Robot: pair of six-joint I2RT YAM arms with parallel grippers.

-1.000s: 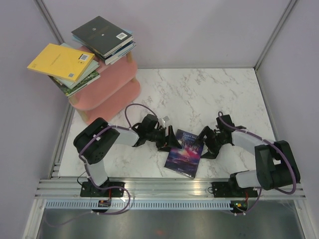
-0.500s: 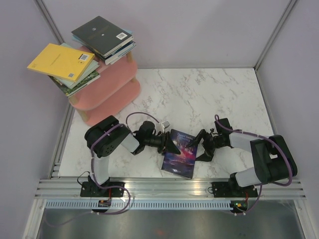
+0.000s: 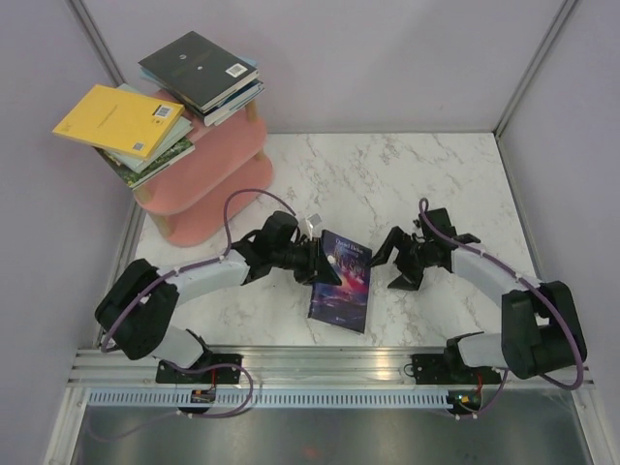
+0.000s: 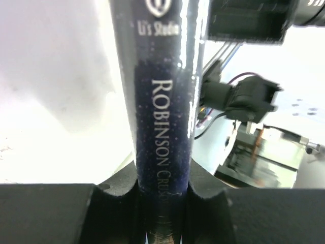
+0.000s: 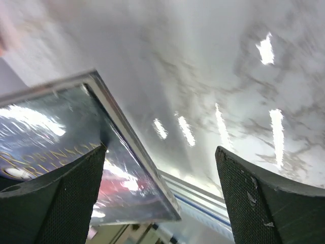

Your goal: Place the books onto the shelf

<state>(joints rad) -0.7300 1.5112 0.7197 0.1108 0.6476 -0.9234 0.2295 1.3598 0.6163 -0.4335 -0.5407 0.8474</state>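
The left gripper rises outward, to the left in the top view, and releases the purple book (image 3: pixel 341 283) upon it next, since the yellow book's cover (image 3: pixel 120 120) lies bare.
A purple galaxy book (image 3: pixel 341 283) is over the marble table (image 3: pixel 407 174) between my two arms. My left gripper (image 3: pixel 324 265) is shut on its spine, and in the left wrist view the dark blue spine (image 4: pixel 162 101) sits pinched between both fingers of the left gripper (image 4: pixel 162 195). My right gripper (image 3: pixel 389 263) stands open just right of the book, touching nothing. In the right wrist view the book's glossy cover (image 5: pixel 76 152) lies beside the left finger of the right gripper (image 5: pixel 161 152). The pink shelf (image 3: pixel 218 160) stands at the back left.
On the shelf's top board lies a stack of books with a black cover (image 3: pixel 201 70) uppermost. A second pile topped by a yellow book (image 3: pixel 116 118) overhangs the shelf's left side. Purple walls enclose the table, and a metal rail (image 3: pixel 329 363) runs along its near edge.
My left arm rose and its jaws closed on the book's spine. The book turned and shifted a little. My right gripper rose a little, staying open near the book.
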